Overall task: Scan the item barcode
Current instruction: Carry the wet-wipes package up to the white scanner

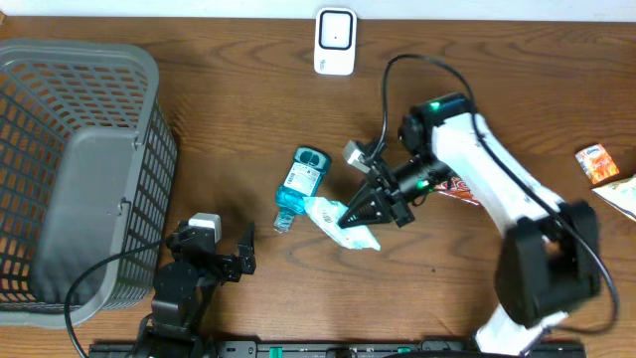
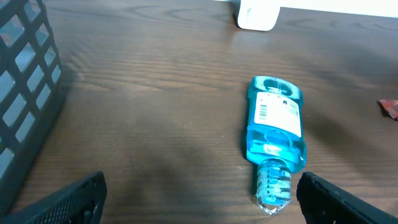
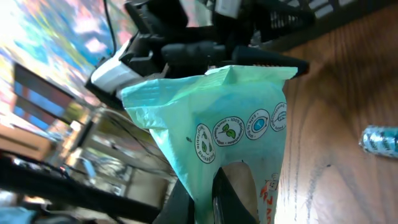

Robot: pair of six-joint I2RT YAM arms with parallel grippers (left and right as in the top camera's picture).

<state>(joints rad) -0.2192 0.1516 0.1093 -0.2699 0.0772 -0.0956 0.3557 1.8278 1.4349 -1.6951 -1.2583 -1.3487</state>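
Note:
My right gripper moves outward next, over the scanner (image 1: pixel 335 42) to scan. Then it will go across to beside the orange packet (image 1: pixel 594 164), which is to its right in the overhead view, and let go.
A pale green packet (image 1: pixel 320 211) is pinched at one edge by my right gripper (image 1: pixel 350 217), which is shut on it at mid-table. Seen from the right wrist, the packet (image 3: pixel 217 118) stands up from the closed gripper (image 3: pixel 202 202), its printed icons facing the camera. A blue bottle (image 1: pixel 303 182) lies on the wood just left of the packet; its barcode label faces up (image 2: pixel 273 115). The white scanner (image 1: pixel 335 42) stands at the table's far edge. My left gripper (image 1: pixel 243 254) is open low at the front, with nothing between its fingers (image 2: pixel 65 199).
A grey mesh basket (image 1: pixel 60 169) fills the left side. A red wrapper (image 1: pixel 459 186) lies under the right arm. An orange packet (image 1: pixel 596 162) sits at the far right edge. The bottle's cap (image 3: pixel 379 140) shows beside the held packet.

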